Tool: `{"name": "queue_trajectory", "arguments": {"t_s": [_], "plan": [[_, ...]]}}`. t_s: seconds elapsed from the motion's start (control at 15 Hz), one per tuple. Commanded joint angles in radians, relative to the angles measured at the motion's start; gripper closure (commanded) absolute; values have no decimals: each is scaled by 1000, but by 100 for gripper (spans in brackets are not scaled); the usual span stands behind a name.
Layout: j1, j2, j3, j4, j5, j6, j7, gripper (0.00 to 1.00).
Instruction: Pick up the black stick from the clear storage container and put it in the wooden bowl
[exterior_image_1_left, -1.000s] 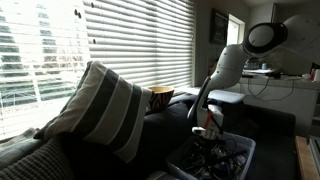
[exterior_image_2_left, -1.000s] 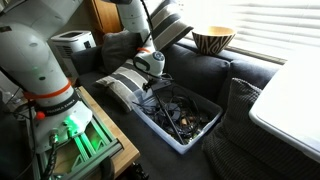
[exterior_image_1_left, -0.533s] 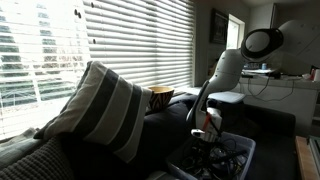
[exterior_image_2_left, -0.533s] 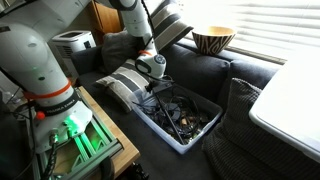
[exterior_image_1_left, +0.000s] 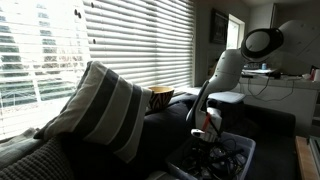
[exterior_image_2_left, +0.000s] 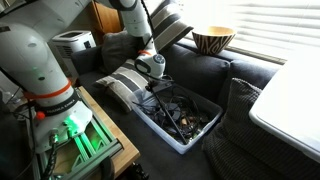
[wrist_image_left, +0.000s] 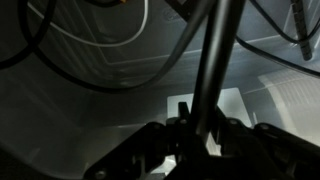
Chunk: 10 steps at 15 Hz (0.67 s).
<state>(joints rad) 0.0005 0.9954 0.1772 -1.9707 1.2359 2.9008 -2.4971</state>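
I will lift the black stick (wrist_image_left: 215, 60) next, then lower it toward the container's dark cables, which are below my gripper, and let go of the stick there.
In the wrist view a black stick (wrist_image_left: 215, 60) runs up from between the jaws of my gripper (wrist_image_left: 197, 125), which is shut on it. In both exterior views the gripper (exterior_image_2_left: 155, 88) (exterior_image_1_left: 205, 138) reaches down into the clear storage container (exterior_image_2_left: 186, 143) (exterior_image_1_left: 246, 148), which is full of dark cables and lies on the sofa. The wooden bowl (exterior_image_2_left: 212, 40) (exterior_image_1_left: 161, 98) stands on the sofa's back ledge by the window, well away from the gripper. In the second exterior view the stick can be told from the cables.
White and dark cables (wrist_image_left: 90, 40) lie in the container around the stick. A striped pillow (exterior_image_1_left: 100, 110) (exterior_image_2_left: 125, 80) leans on the sofa next to the container. A white tabletop (exterior_image_2_left: 290, 100) stands at one side.
The jaws have closed on the black stick. The arm has hardly moved.
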Motion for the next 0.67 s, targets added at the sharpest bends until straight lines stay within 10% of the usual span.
{"name": "queue_trajectory", "arguments": {"t_s": [0.0,0.6], "plan": [[-8,-76,14,-74,34,41,-22,94],[14,-416,-46,-356,-22,-19,180,94]]}}
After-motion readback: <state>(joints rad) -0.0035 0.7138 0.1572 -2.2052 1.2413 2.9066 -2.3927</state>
